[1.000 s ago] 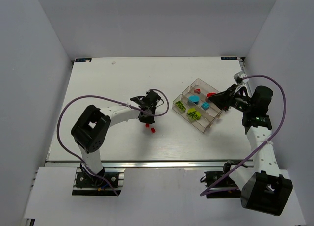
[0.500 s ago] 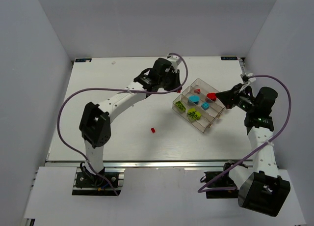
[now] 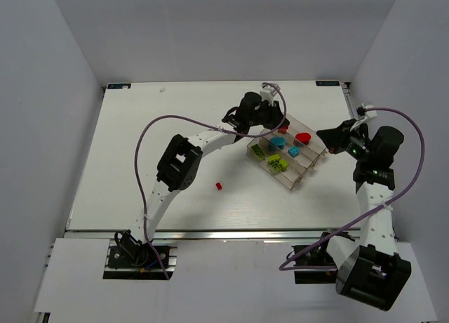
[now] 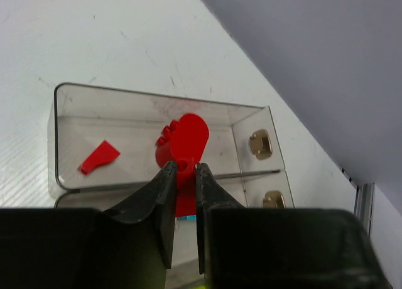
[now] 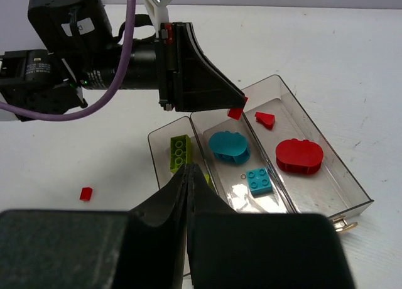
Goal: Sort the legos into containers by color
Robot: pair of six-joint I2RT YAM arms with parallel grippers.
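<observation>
The small red lego hangs near the side of the cyan lane, so my left gripper should move outward, farther over the red pieces' far compartment (image 3: 293, 131) (image 4: 138, 147), before it opens.
A clear tray (image 3: 295, 185) with narrow compartments holds the sorted legos. My left gripper (image 3: 279, 128) hangs over its far compartment, shut on a small red lego (image 4: 184, 191); the right wrist view shows that lego (image 5: 235, 112) pinched at the fingertips. Below it lie a round red piece (image 4: 185, 133) and a red wedge (image 4: 99, 157). Cyan legos (image 5: 228, 146) fill the middle lane, yellow-green ones (image 5: 179, 152) the near lane. One red lego (image 3: 218, 186) lies loose on the table. My right gripper (image 3: 328, 139) is shut with nothing in it, just right of the tray.
Two brass bolts (image 4: 259, 144) stick out of the tray's end wall. Purple cables loop over both arms. Grey walls close in the table on three sides, and a metal rail runs along its near edge (image 3: 224, 233).
The left arm swung from mid-table up and right to the tray, carrying the red lego. The right gripper closed and drew back to the right, away from the tray.
</observation>
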